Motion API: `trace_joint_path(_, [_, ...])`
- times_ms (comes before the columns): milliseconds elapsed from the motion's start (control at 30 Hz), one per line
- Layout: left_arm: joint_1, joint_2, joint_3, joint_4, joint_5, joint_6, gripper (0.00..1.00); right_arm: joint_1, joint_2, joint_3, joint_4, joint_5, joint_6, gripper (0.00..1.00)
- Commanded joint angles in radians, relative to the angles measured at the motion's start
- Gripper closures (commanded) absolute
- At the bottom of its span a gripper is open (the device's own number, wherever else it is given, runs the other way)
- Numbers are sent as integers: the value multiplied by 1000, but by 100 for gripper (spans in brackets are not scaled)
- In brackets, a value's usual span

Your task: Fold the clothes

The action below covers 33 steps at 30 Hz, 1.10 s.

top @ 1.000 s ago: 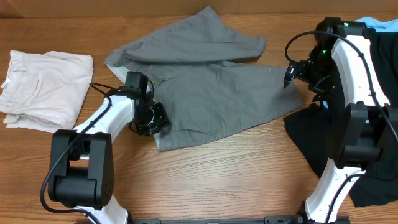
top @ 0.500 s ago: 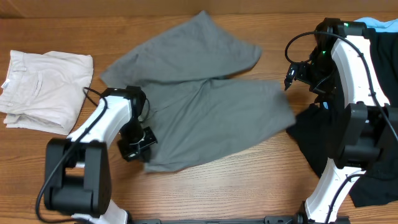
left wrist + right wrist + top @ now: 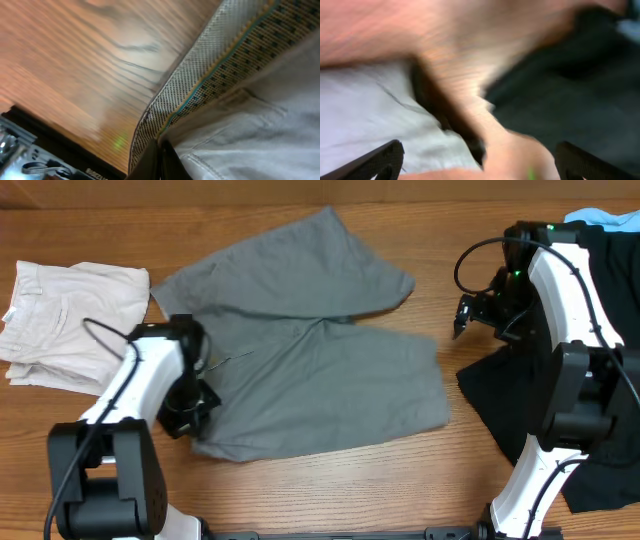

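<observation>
The left gripper should pull the waistband's near corner (image 3: 198, 440) (image 3: 156, 145) to the left in the overhead view, away from the middle of the shorts, and then let it go, because creases run beside that corner.
Grey shorts (image 3: 310, 360) lie spread across the middle of the wooden table. My left gripper (image 3: 190, 412) is shut on the shorts' waistband at their front left corner. The left wrist view shows the pale speckled waistband lining (image 3: 220, 65) pinched between the closed fingers (image 3: 161, 162). My right gripper (image 3: 463, 315) is open and empty, hovering above bare wood just right of the shorts; its two fingertips show wide apart in the blurred right wrist view (image 3: 480, 160). Folded cream-white shorts (image 3: 70, 320) lie at the far left. Black garments (image 3: 570, 390) lie at the right.
A light blue cloth (image 3: 605, 218) peeks out at the back right corner. The table's front edge runs along the bottom, with both arm bases there.
My left gripper has pulled the waistband corner toward the front left, dragging the shorts leftward and flatter. My right gripper has shifted slightly and stays open.
</observation>
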Motion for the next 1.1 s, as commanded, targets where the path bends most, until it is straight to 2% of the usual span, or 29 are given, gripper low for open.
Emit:
trace_joint_path(0, [112,-11,2,15,-18,1,96,41,2,-55,128,-217,-176,0])
trace_joint_path(100, [144,-11,2,60,63,82,96,89,2,-78,306,-219,-173,0])
trace_joint_path(233, [147,-11,2,66,55,76,96,175,2,-122,561,-199,-148,0])
trace_joint_path(300, [147,-11,2,63,55,76,96,211,11,-143,646,-105,-63,0])
trace_joint_path(367, [147,-11,2,62,55,77,96,225,29,-145,684,-52,-2,0])
trace_joint_path(533, [147,-11,2,58,55,80,96,229,93,-145,763,-61,64,1])
trace_joint_path(600, [147,-11,2,53,55,80,96,229,117,-145,790,-61,66,7])
trace_joint_path(633, [147,-11,2,51,55,80,96,229,130,-145,807,-61,66,14])
trace_joint_path(667, [147,-11,2,50,55,80,96,229,134,-145,816,-64,65,25])
trace_joint_path(733, [147,-11,2,47,55,80,96,229,140,-144,848,-63,61,78])
trace_joint_path(767, [147,-11,2,47,55,80,96,225,137,-135,858,-64,63,96])
trace_joint_path(900, [147,-11,2,47,53,80,96,189,98,-35,821,-56,78,96])
trace_joint_path(1067, [147,-11,2,47,39,80,96,120,44,110,760,-41,190,96])
